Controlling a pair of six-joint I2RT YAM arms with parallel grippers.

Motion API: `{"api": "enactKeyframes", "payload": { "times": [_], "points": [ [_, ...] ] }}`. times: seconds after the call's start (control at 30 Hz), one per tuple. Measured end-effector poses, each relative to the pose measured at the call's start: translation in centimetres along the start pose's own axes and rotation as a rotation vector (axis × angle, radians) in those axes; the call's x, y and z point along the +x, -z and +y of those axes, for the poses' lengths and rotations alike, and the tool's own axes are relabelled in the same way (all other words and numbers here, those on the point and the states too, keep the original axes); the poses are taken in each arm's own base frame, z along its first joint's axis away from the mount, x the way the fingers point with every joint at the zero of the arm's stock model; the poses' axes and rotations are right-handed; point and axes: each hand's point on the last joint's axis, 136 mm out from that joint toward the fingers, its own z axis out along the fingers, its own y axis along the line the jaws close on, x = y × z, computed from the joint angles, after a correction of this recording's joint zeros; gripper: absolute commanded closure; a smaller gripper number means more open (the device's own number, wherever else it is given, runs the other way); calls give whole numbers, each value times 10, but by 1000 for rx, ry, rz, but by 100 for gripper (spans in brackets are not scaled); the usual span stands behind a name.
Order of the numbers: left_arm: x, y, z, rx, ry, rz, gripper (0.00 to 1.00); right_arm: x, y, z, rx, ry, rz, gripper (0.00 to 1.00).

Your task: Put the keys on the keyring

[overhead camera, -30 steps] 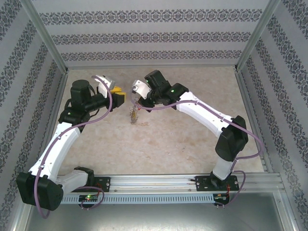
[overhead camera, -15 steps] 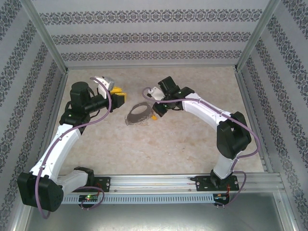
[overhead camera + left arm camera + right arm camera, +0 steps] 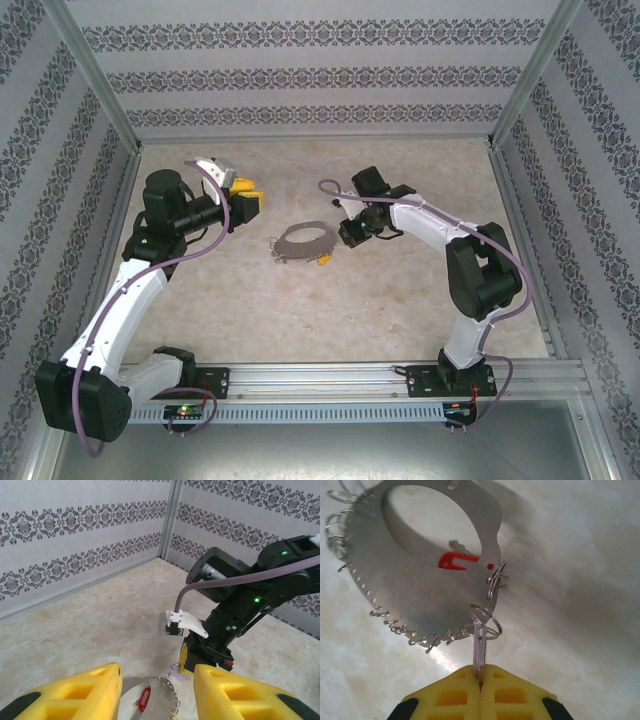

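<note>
The right gripper lowers a little next and releases the lilac key by the keyring's edge, since the table lies just below this gripper.
The keyring (image 3: 287,244), a flat grey loop fringed with small silvery rings, lies on the table between the arms. In the right wrist view the keyring (image 3: 410,595) carries a red piece (image 3: 457,560). My right gripper (image 3: 480,672) is shut on the key (image 3: 479,647) with the pale lilac head. That key's small split ring sits at the loop's near edge. From above, the right gripper (image 3: 335,245) is at the loop's right side. My left gripper (image 3: 251,197) hovers open left of and above it. Below the left gripper (image 3: 156,676) lie the keyring (image 3: 161,702), the red piece (image 3: 144,700) and the lilac key (image 3: 178,671).
Patterned walls (image 3: 320,75) enclose the beige table (image 3: 400,300) on three sides, with metal posts at the corners. The right arm's wrist (image 3: 235,605) and its cable stand close in front of the left gripper. A metal rail (image 3: 330,378) runs along the near edge.
The keyring hung upright from the right gripper a second ago; it now lies flat on the table. The right gripper moved right and down with the key. The left gripper stayed nearly still.
</note>
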Motion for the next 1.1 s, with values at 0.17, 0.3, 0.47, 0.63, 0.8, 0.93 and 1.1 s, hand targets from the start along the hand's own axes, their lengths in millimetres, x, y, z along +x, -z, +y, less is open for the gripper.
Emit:
{"api": "enactKeyframes", "payload": {
  "times": [0.17,0.3,0.47,0.63,0.8,0.93,1.1],
  "points": [
    [-4,3,-3,3,-10,-12,58,8,-15,-13,-16,-62,35,94],
    [-7,5,-5,6,-19,-22,58,7,-18,-13,-34,-88,33,81],
    [-8,5,-6,10,-21,-26,58,6,-17,-16,-21,-91,15,77],
    [-9,5,-7,17,-16,-27,57,12,1,-24,42,-88,-11,73],
    [-9,5,-8,23,-6,-27,57,4,44,-18,98,-43,-140,63],
    [-7,4,-7,21,5,-23,56,-4,85,3,115,38,-307,46],
    [4,-5,7,-16,56,9,0,1,131,17,152,107,-519,2]
  ]
}}
